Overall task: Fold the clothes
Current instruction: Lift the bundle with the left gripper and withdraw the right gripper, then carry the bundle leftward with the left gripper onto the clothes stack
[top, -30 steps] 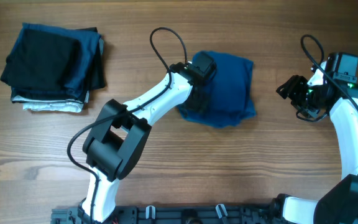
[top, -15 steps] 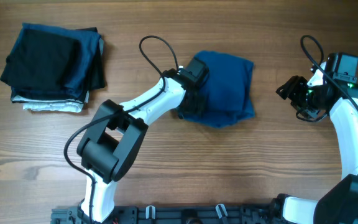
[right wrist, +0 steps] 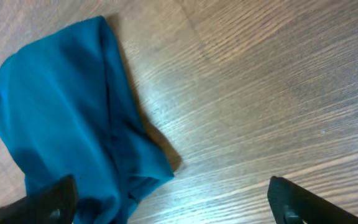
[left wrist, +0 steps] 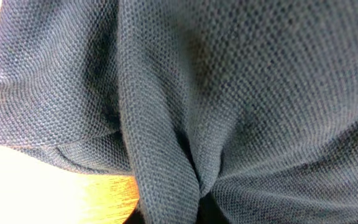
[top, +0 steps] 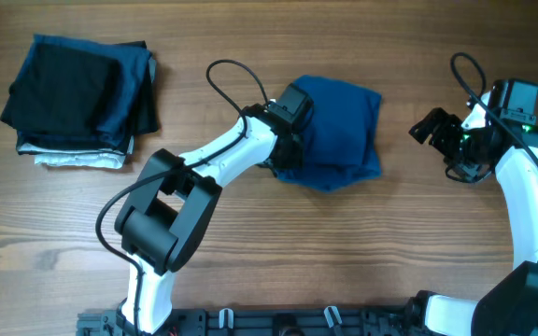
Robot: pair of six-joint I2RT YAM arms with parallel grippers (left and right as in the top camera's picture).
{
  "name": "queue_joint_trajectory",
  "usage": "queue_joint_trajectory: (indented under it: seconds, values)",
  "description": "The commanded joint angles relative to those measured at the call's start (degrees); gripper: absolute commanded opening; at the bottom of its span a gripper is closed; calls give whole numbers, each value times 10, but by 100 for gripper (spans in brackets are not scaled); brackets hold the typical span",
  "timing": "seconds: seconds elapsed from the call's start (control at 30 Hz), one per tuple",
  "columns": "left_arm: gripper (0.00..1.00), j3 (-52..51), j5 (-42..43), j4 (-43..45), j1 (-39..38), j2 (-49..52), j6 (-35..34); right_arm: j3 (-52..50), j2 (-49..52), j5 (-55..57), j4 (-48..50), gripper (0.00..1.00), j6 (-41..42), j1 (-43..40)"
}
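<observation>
The T-shirt (top: 342, 126) is already folded, so my left gripper will next carry it up and left in the overhead view over the garment stack (top: 75, 91) to release it.
The clothes, a medium-blue T-shirt (top: 342, 126), lie folded into a compact bundle at the middle of the table. My left gripper (top: 286, 155) is at the bundle's left edge and is shut on a pinched fold of its fabric (left wrist: 166, 177). The knit cloth fills nearly the whole left wrist view, and the fingertips show at the bottom edge, on both sides of the pinched fold. My right gripper (top: 427, 127) is open to the right of the T-shirt and apart from it. In the right wrist view the T-shirt (right wrist: 61, 124) lies at the left, and part of it and bare wood show between the wide-set fingertips (right wrist: 288, 198).
A stack of folded garments (top: 77, 98), black and dark navy over a white-grey one, sits at the far left of the wooden table (top: 390, 243). Black cables loop above both arms.
My left gripper has gone from open to shut on the T-shirt's left edge after shifting slightly left. My right gripper has opened wider and stayed in place.
</observation>
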Motion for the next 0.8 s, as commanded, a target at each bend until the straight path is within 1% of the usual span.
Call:
queue_joint_trajectory:
  seconds: [0.0,0.07,0.17,0.2,0.23,0.3,0.43,0.5,0.57,0.67,0.77]
  values:
    - [4,-5,-118,-3,11,21,44,-5,3,6,24,99,-2,-1]
    - [4,11,-176,-18,18,7,67,-5,3,6,42,99,-2,-1]
    - [4,33,-252,-24,24,-32,69,-5,3,6,48,99,-2,-1]
    - [4,38,-266,-22,25,-46,83,-5,3,6,48,99,-2,-1]
    - [4,41,-273,-16,26,-56,99,-5,3,6,48,99,-2,-1]
    - [4,43,-288,17,26,-89,158,-5,3,6,48,100,-2,-1]
    - [4,43,-337,59,29,-123,224,-5,3,6,48,99,-2,-1]
    - [4,43,-363,70,36,-133,243,-5,3,6,48,99,-2,-1]
    - [4,43,-375,80,49,-139,248,-5,3,6,48,100,-2,-1]
    - [4,43,-375,86,78,-146,252,-5,3,6,48,99,-2,-1]
    - [4,43,-375,103,106,-150,282,-5,3,6,48,99,-2,-1]
